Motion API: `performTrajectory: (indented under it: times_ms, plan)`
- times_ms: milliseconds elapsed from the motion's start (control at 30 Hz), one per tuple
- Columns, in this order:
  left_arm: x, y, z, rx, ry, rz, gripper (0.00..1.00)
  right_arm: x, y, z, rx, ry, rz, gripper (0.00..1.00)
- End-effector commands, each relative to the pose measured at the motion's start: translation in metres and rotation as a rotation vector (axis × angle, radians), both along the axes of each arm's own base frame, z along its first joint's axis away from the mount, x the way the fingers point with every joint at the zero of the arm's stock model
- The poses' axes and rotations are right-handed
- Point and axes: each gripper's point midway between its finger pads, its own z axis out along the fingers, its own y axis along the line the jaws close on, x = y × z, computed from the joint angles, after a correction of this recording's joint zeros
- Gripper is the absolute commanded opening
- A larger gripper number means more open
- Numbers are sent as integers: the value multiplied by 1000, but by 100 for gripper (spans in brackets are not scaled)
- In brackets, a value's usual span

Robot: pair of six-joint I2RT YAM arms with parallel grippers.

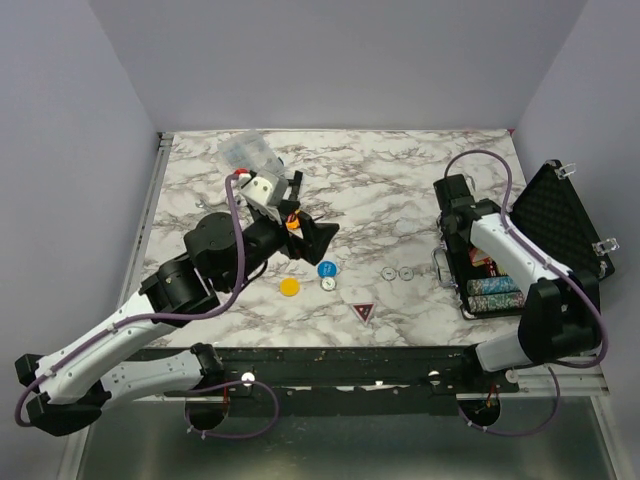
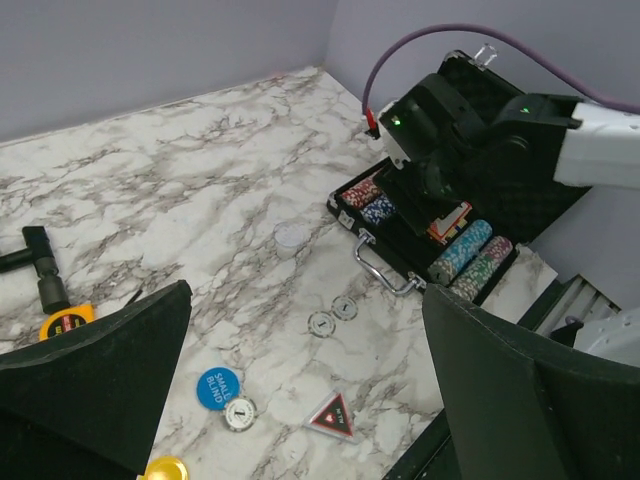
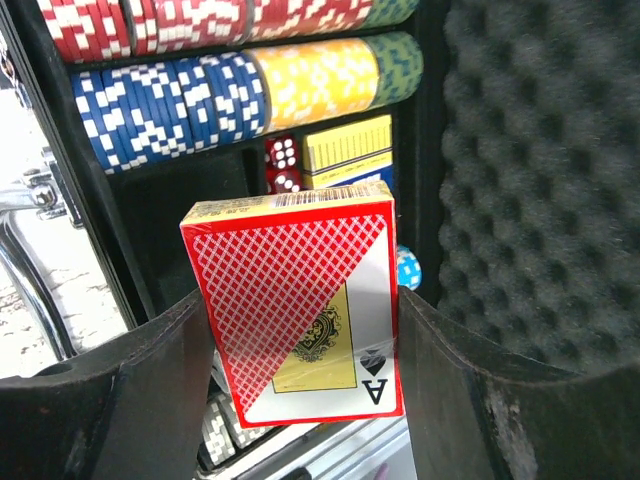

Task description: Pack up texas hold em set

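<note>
My right gripper lowers toward the case's handle side next, into the black slot beside the red dice and blue chips, since that slot lies empty.
The black briefcase point(image 1: 478, 300) lies open at the right, its foam lid point(image 1: 555, 212) leaning back and chip rows point(image 3: 250, 85) filling the tray. My right gripper point(image 3: 300, 300) hangs over the tray, shut on the red card box point(image 3: 280, 270). On the marble lie a blue disc point(image 1: 327, 269), a yellow disc point(image 1: 290, 287), a white chip point(image 1: 329, 284), a red triangle point(image 1: 364, 312) and two small chips point(image 1: 397, 272). My left gripper point(image 1: 318, 240) hovers open above them with nothing between its fingers point(image 2: 110, 380). In the left wrist view a white disc point(image 2: 289, 236) sits nearer the case.
An orange tape measure point(image 2: 65, 322) and a black tool point(image 2: 40, 262) lie under my left arm. A clear plastic box point(image 1: 245, 150) stands at the back left. Red dice point(image 3: 283, 165) and a yellow box point(image 3: 350, 150) sit in the case. The table's front edge point(image 1: 400, 352) runs just past the triangle.
</note>
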Motion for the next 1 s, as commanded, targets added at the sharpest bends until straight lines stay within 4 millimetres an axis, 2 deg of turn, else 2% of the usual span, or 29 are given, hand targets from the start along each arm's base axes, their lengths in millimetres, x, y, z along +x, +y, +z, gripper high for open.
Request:
performTrajectory:
  times_ms: [0,100,367,633,900,967]
  plan:
    - [-10,16,17,33,-78,105,98,-4,9,-18,111,130,13,5]
    - [-19,15,17,33,-100,112,98,-14,8,-25,109,192,-11,3]
    - [-32,11,21,41,-152,87,99,-14,8,-41,126,223,-15,6]
    - [-28,9,15,94,-194,128,98,-3,3,-56,94,265,-42,7]
    - [-21,3,5,144,-200,154,98,3,6,-64,128,242,-26,15]
    - [-19,3,3,159,-202,164,99,5,7,-64,131,227,-22,20]
